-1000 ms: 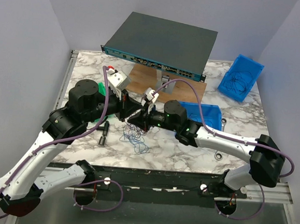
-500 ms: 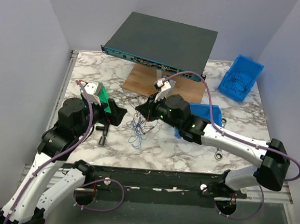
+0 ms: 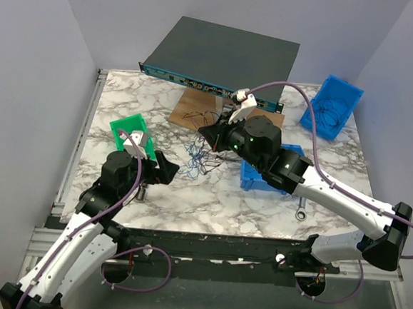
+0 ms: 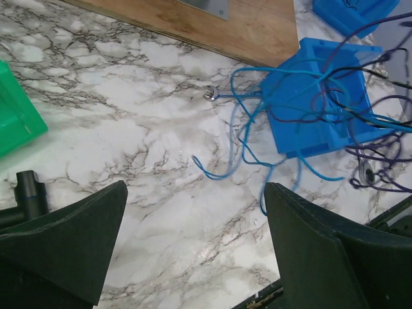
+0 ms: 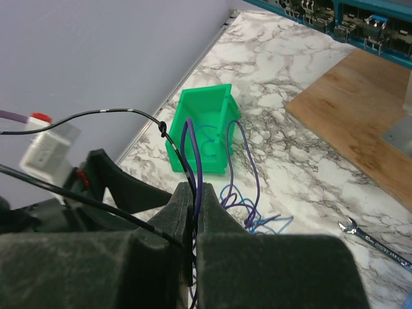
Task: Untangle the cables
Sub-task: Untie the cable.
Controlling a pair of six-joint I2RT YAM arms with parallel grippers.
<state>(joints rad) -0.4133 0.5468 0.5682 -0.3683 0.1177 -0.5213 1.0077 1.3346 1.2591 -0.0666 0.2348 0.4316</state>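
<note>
The robot's right gripper needs to move back and down next to release the cables on the clear marble beside the near blue bin, since that spot is below and back from the gripper.
The cables are a loose tangle of thin blue, purple and black wires. They hang from my right gripper in the air above the marble just left of the near blue bin. In the right wrist view, the right gripper is shut on purple and black strands of the cables, which loop out ahead of it. My left gripper sits low at the near left, open and apart from the tangle. In the left wrist view, only bare marble lies between the fingers of the left gripper, with the blue loops of the cables lying beyond them.
A green bin stands at the left. A second blue bin holding more wires is at the back right. A network switch rests over a wooden board at the back. A wrench and a black tool lie near the front.
My left gripper opened, let go of the cables and drew back to the near left. The right gripper carried the tangle up and toward the back right.
</note>
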